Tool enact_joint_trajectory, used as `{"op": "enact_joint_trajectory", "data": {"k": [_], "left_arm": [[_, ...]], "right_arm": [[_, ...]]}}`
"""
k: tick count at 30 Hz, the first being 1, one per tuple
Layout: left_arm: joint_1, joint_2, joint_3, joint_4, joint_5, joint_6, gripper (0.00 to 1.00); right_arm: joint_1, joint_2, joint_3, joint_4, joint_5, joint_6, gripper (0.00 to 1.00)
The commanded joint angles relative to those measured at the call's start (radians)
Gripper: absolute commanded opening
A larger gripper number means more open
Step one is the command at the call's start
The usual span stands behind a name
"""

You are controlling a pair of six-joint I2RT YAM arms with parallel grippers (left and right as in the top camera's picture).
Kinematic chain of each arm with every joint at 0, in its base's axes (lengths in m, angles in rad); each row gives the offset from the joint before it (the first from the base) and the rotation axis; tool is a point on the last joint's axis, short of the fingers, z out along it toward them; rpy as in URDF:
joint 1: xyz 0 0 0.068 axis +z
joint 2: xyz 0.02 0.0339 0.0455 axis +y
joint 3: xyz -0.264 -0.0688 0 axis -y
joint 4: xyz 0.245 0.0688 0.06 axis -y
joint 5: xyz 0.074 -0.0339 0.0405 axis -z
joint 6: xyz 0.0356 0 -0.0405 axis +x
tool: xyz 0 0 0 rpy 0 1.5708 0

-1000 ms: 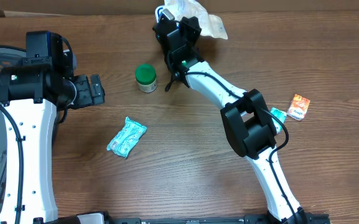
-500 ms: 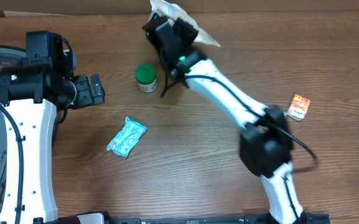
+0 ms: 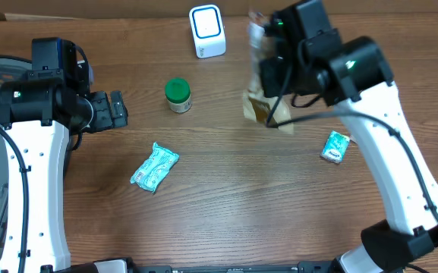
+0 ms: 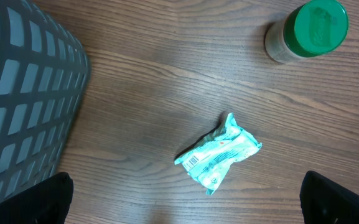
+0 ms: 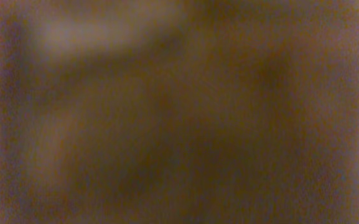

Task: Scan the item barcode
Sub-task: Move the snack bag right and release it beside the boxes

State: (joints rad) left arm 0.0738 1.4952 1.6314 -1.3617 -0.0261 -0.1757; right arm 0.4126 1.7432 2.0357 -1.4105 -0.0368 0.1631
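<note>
My right gripper will next swing down to its right in the overhead view and let go on the tabletop by a teal packet, clear of the scanner.
My right gripper is shut on a crinkly clear-and-brown packet, which hangs blurred above the table right of centre. The white barcode scanner stands at the back edge, to the packet's left and apart from it. The right wrist view is only a brown blur. My left gripper hovers at the left with its jaws wide open and nothing between them; its dark fingertips show at the bottom corners of the left wrist view.
A green-capped jar stands left of centre. One teal packet lies near the middle front, also seen as the teal packet under the left wrist. Another teal packet lies at the right. A grey basket sits at the far left.
The right arm has swung from the back centre to the right, carrying the packet away from in front of the scanner, which is now uncovered. The left arm has not moved.
</note>
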Motion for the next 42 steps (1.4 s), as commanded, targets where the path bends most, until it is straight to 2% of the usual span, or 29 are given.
{"op": "enact_joint_trajectory", "data": {"k": [1,5,13,16,21,25,27,31,35,42], "left_arm": [[0.005,0.004,0.008,0.002,0.008,0.008,1.0],[0.005,0.004,0.008,0.002,0.008,0.008,1.0],[0.005,0.004,0.008,0.002,0.008,0.008,1.0],[0.005,0.004,0.008,0.002,0.009,0.008,1.0],[0.005,0.004,0.008,0.002,0.008,0.008,0.99],[0.005,0.004,0.008,0.002,0.008,0.008,1.0],[0.005,0.004,0.008,0.002,0.008,0.008,1.0],[0.005,0.004,0.008,0.002,0.008,0.008,1.0],[0.005,0.004,0.008,0.002,0.008,0.008,1.0],[0.005,0.004,0.008,0.002,0.008,0.008,1.0]], "right_arm": [[-0.087,0.019,-0.076,-0.036,-0.1,0.108,0.04],[-0.184,0.019,-0.219,0.013,-0.1,0.142,0.04],[-0.375,0.021,-0.56,0.287,-0.095,0.213,0.04],[-0.453,0.021,-0.653,0.353,-0.093,0.27,0.08],[-0.563,0.021,-0.702,0.317,-0.093,0.28,0.34],[-0.576,0.021,-0.699,0.252,-0.119,0.2,0.7],[-0.576,0.02,-0.693,0.212,-0.143,0.152,0.81],[-0.569,0.019,-0.645,0.109,-0.195,0.067,0.82],[-0.517,0.019,-0.582,0.036,-0.344,-0.072,0.82],[-0.332,0.019,-0.568,0.181,-0.38,-0.082,0.82]]}}
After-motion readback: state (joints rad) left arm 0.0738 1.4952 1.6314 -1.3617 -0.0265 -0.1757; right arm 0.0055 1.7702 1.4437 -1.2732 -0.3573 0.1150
